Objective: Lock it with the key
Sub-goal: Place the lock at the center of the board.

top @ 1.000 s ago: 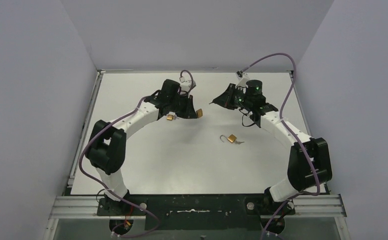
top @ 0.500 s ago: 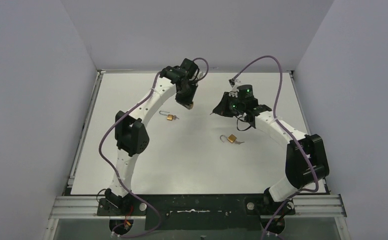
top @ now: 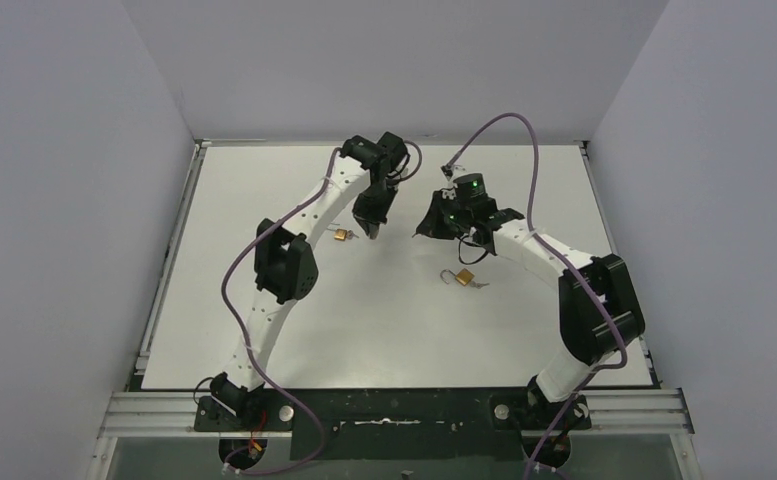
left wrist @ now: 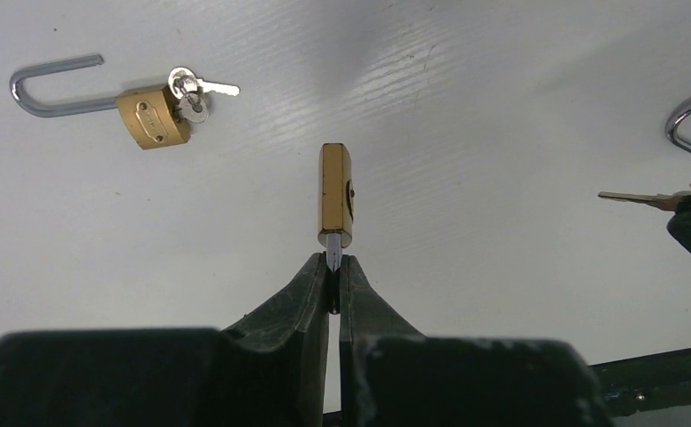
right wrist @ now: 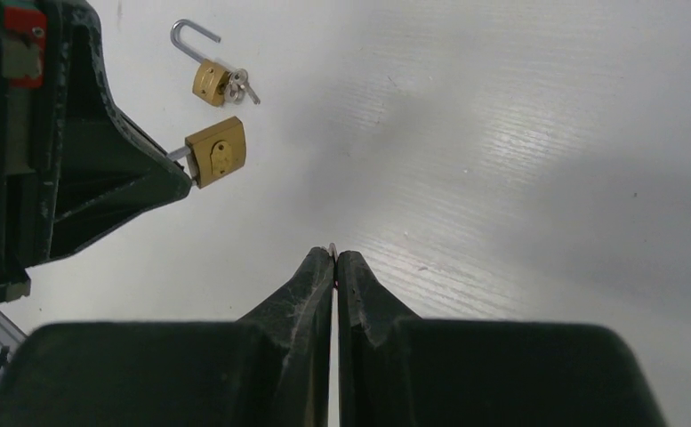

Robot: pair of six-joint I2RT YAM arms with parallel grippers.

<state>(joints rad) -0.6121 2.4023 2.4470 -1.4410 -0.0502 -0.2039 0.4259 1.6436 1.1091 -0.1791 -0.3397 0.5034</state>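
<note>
The silver key of the held brass padlock (left wrist: 335, 194) points toward the lock body, so my right gripper should move across toward the padlock and down close to the table.
My left gripper (top: 372, 226) is shut on the steel shackle of a small brass padlock (left wrist: 335, 194) and holds it off the table; the lock body points away from the fingers. It also shows in the right wrist view (right wrist: 217, 151). My right gripper (top: 430, 226) is shut on a thin silver key, seen edge-on at its tips (right wrist: 333, 250). In the left wrist view the key (left wrist: 639, 197) points left toward the held padlock, a short gap away.
A second brass padlock with an open shackle and a key bunch (left wrist: 150, 114) lies on the white table (top: 364, 320) left of the left gripper, also seen from above (top: 340, 236). A third open padlock (top: 464, 277) lies below the right gripper.
The left arm held the padlock off the table, swung it back, then brought it down toward the centre. The right gripper moved left toward it with the key.
</note>
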